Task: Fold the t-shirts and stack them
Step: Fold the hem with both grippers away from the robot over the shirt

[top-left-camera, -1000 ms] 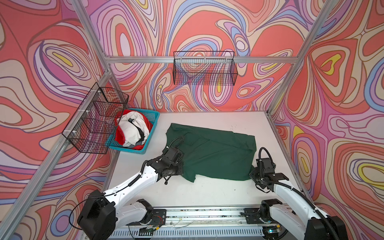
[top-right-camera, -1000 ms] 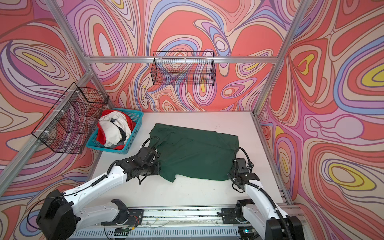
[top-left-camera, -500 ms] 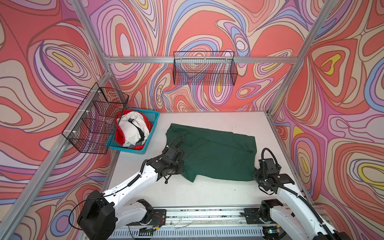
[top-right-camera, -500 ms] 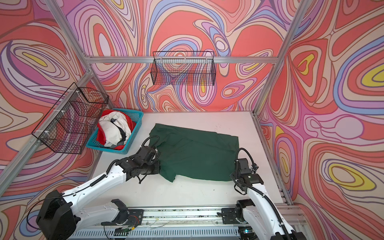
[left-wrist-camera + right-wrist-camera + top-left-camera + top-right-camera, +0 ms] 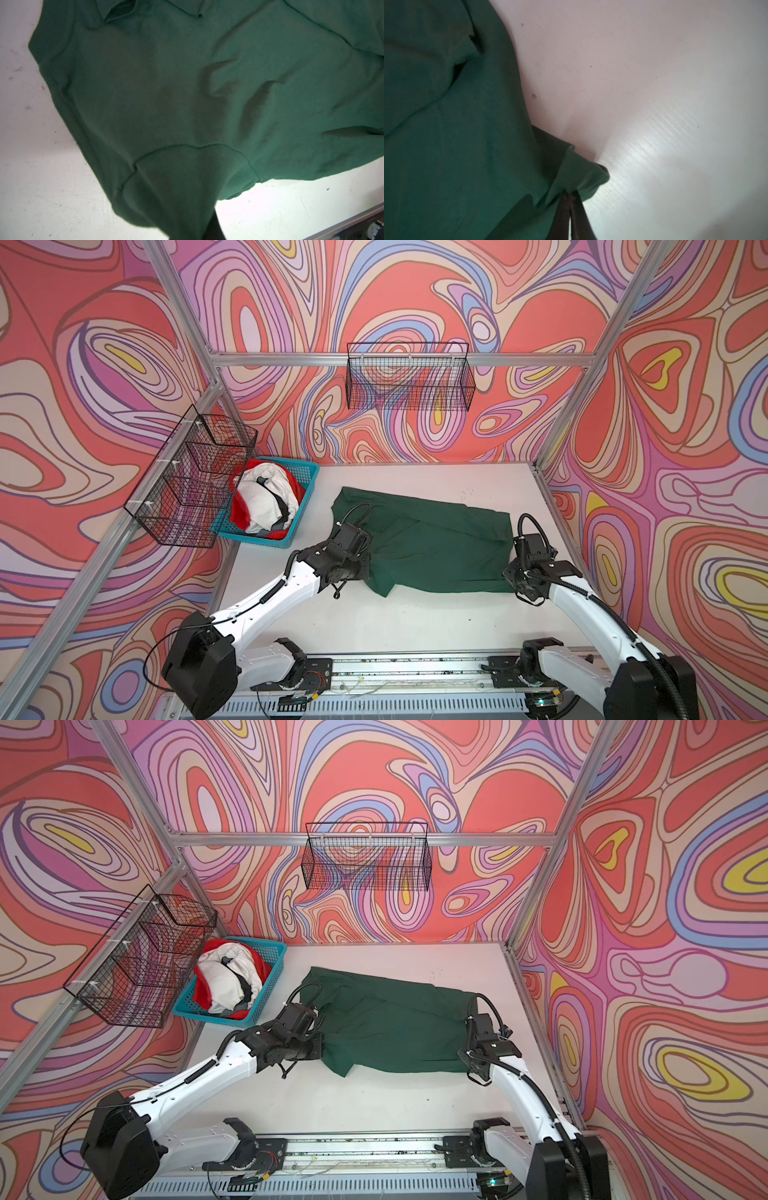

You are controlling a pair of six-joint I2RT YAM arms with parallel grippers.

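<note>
The near side of the shirt is unfolded. My left gripper will next carry the cloth outward and release it over the shirt's body (image 5: 382, 531) (image 5: 176, 40), which lies outward of it.
A dark green t-shirt (image 5: 432, 547) (image 5: 390, 1027) lies spread across the middle of the white table (image 5: 415, 622), wrinkled, with one edge folded over. My left gripper (image 5: 368, 572) (image 5: 322, 1052) is shut on the shirt's near left part. In the left wrist view the cloth (image 5: 187, 93) drapes over the jaws and hides them. My right gripper (image 5: 512, 580) (image 5: 464, 1060) is shut on the near right corner. The right wrist view shows its dark fingers (image 5: 564, 209) pinching a bunched fold of the cloth (image 5: 446, 124) just above the table.
A blue basket (image 5: 309, 489) (image 5: 276, 965) at the back left holds crumpled white, red and grey t-shirts (image 5: 266, 502). A black wire basket (image 5: 195, 481) hangs on the left wall, another wire basket (image 5: 409, 377) on the back wall. Walls close in three sides.
The right arm has shifted slightly while holding the shirt's near right corner, and the cloth's near edge has moved back a little. The left arm has barely moved. Both grips are unchanged.
</note>
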